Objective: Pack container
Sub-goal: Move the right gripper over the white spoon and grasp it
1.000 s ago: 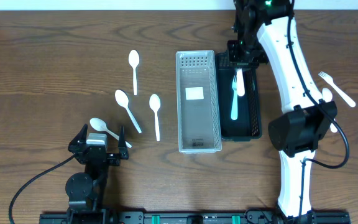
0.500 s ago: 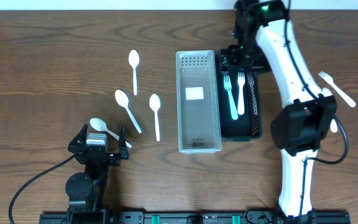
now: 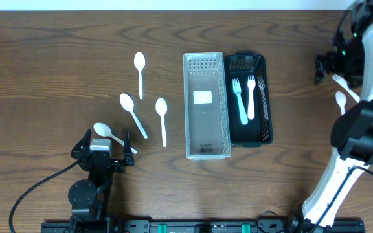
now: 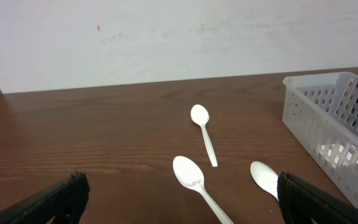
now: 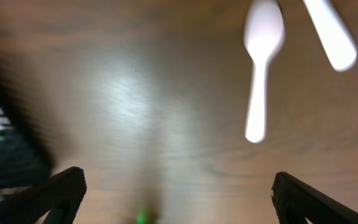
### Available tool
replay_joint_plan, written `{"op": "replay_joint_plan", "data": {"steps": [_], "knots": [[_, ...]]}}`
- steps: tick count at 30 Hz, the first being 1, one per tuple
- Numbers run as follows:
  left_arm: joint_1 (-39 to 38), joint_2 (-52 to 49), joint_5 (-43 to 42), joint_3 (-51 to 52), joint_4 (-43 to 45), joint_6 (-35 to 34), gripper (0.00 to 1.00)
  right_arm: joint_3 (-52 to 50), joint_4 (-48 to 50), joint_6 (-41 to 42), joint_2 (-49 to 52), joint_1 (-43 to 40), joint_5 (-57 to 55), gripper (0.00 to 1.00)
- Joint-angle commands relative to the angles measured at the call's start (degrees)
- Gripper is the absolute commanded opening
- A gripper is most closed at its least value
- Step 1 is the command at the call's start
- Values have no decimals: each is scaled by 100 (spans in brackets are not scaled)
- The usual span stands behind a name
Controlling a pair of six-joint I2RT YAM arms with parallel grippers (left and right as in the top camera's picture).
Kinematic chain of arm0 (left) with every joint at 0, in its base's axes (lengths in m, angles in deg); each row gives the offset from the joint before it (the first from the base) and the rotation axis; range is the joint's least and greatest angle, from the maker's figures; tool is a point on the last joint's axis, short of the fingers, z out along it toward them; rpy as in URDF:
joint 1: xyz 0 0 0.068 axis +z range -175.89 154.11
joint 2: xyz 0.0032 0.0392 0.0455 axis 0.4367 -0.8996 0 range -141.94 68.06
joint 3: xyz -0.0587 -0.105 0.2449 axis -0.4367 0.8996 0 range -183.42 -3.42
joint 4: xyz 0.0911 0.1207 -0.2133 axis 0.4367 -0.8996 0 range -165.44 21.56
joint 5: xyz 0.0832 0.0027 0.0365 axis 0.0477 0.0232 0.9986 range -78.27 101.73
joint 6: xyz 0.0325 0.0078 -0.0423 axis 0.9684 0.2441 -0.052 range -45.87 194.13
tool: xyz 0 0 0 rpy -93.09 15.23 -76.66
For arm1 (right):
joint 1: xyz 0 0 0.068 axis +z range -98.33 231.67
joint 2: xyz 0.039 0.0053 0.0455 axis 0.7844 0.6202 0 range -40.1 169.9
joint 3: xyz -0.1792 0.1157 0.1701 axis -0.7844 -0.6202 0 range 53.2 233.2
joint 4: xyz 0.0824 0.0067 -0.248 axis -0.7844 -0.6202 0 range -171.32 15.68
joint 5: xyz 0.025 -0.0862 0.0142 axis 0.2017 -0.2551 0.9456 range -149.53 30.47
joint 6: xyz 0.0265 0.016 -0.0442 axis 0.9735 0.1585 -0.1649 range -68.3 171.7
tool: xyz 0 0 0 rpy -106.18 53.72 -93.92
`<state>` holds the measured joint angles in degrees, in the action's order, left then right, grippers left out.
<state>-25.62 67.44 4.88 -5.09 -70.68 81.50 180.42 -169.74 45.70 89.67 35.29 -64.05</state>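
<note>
My right gripper goes down and toward the right in the wrist view onto the white spoon's handle (image 3: 342, 110) (image 5: 258, 84) next, since it lies below, off the middle of my open fingers.
A black tray (image 3: 262, 123) holds a pale blue fork (image 3: 239, 100) and a white fork (image 3: 250, 96) side by side. A clear basket (image 3: 207, 149) stands empty beside it. Four white spoons lie to the left, the nearest spoon (image 3: 109, 134) just ahead of my left gripper (image 3: 102, 150), which is open and empty. In the left wrist view, spoons (image 4: 197, 180) lie ahead of the left gripper (image 4: 179, 202). My right gripper (image 3: 324, 65) hovers open at the far right. In the blurred right wrist view, a white spoon (image 5: 261, 62) lies beyond the right gripper (image 5: 179, 199).
A white fork (image 3: 343, 84) and a white spoon (image 3: 340, 100) lie at the right edge, partly hidden by the right arm (image 3: 361, 123). The clear basket (image 4: 337, 124) shows at the right of the left wrist view. A wall backs the table.
My right gripper opened and left the white fork in the black tray beside the blue one. It then swung from over the tray to the table's far right. The left arm stayed still.
</note>
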Motion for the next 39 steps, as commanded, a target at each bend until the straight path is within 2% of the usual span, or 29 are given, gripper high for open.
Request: {"op": "replay_joint_plan", "data": {"steps": [1, 4, 10, 18, 30, 39], "knots": [[20, 39, -4, 144, -109, 9, 98, -586, 177, -400, -114, -293, -448, 95], [20, 39, -4, 144, -109, 9, 98, -1167, 531, -605, -114, -546, -476, 93], [20, 39, -4, 144, -109, 9, 98, -1987, 1445, -793, -114, -833, -911, 98], [20, 39, -4, 144, -109, 7, 98, -2304, 2660, -1412, -114, -1130, -184, 99], [20, 39, -2, 144, -109, 9, 98, -2398, 3025, -2074, -107, -1134, 389, 99], [20, 39, -2, 144, -109, 9, 98, -2728, 3163, -2044, -107, -1132, 341, 99]]}}
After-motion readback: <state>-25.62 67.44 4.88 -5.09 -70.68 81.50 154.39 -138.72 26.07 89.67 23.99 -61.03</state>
